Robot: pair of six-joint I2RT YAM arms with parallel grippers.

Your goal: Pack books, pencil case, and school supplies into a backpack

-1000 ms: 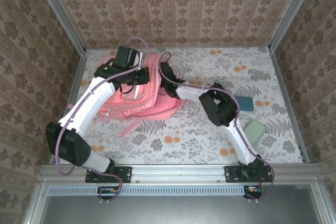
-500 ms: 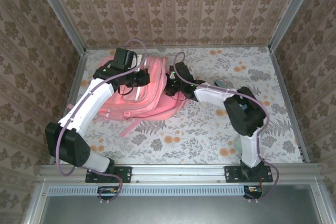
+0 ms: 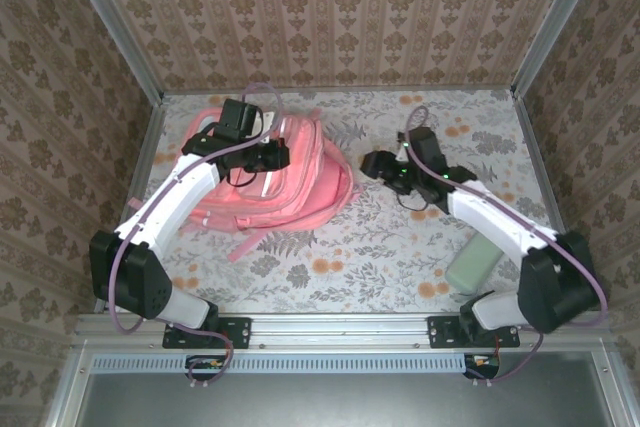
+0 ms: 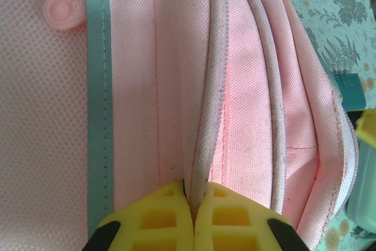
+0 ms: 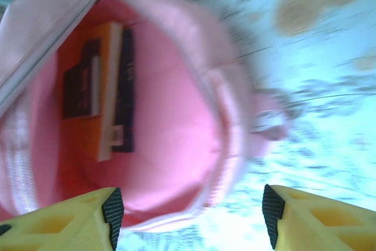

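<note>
I will next move my right gripper away from the backpack (image 3: 300, 182) (image 5: 170, 98) and lower it to close at the tabletop beneath its arm. The books are inside the backpack's opening and my fingers are empty.
The pink backpack (image 3: 300, 182) lies at the back left of the table, its mouth facing right. My left gripper (image 3: 274, 155) is shut on the backpack's pale piped rim (image 4: 202, 145) and holds it up. In the right wrist view the backpack's mouth (image 5: 176, 116) gapes; inside stand a yellow-orange book (image 5: 79, 86) and a dark navy book (image 5: 124, 86). My right gripper (image 3: 373, 164) hangs open just right of the mouth, nothing between its fingers (image 5: 111, 216). The mint-green pencil case (image 3: 472, 265) lies at the near right.
A teal flat piece (image 4: 354, 89) shows past the backpack's right side in the left wrist view. Patterned walls close the table in at the back and on both sides. The floral tabletop (image 3: 340, 257) lies bare between the arms.
My right arm has swung right, drawing its gripper back out of the backpack's mouth. The pencil case now shows in full. The left gripper keeps its hold on the rim.
</note>
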